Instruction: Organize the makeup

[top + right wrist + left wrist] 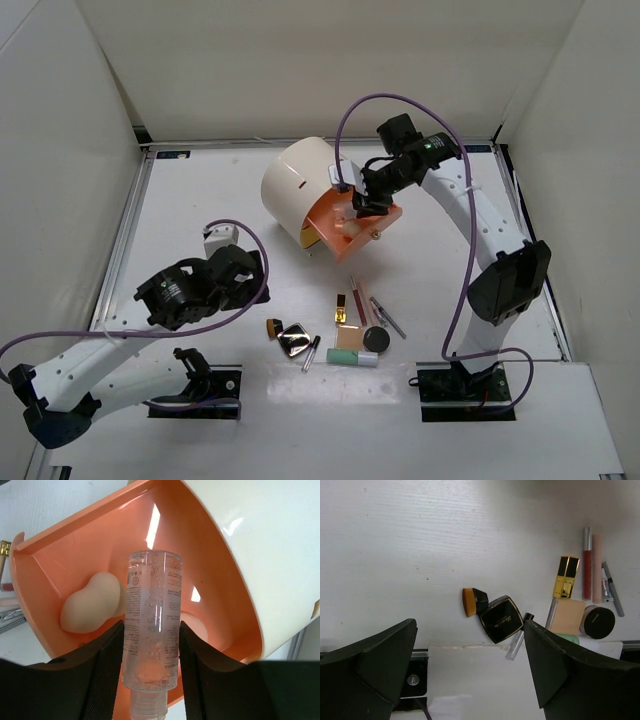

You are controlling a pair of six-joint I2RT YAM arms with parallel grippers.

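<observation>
The clear tube in my right gripper will next go down onto the drawer's bare bottom beside the peach sponge (92, 605) below. I will release the tube there, where room remains.
My right gripper (151, 647) is shut on a clear tube (151, 615), held over the open orange drawer (75, 540) of the cream cylindrical box (295, 185). Inside the drawer lies a peach sponge (92, 605), with a second one (196, 625) half hidden behind the tube. My left gripper (470, 625) hangs open and empty above the table, near the loose makeup: a black square compact (501, 618), round compact (598, 622), tan pad (568, 616), mint-green tube (350, 357) and thin pencils (596, 567).
A small orange-tipped brush (472, 601), a gold-and-black stick (566, 576), a red gloss (587, 562) and a small clear vial (517, 640) lie among the loose items. White walls enclose the table (200, 200) on three sides. The arm bases stand at the near edge.
</observation>
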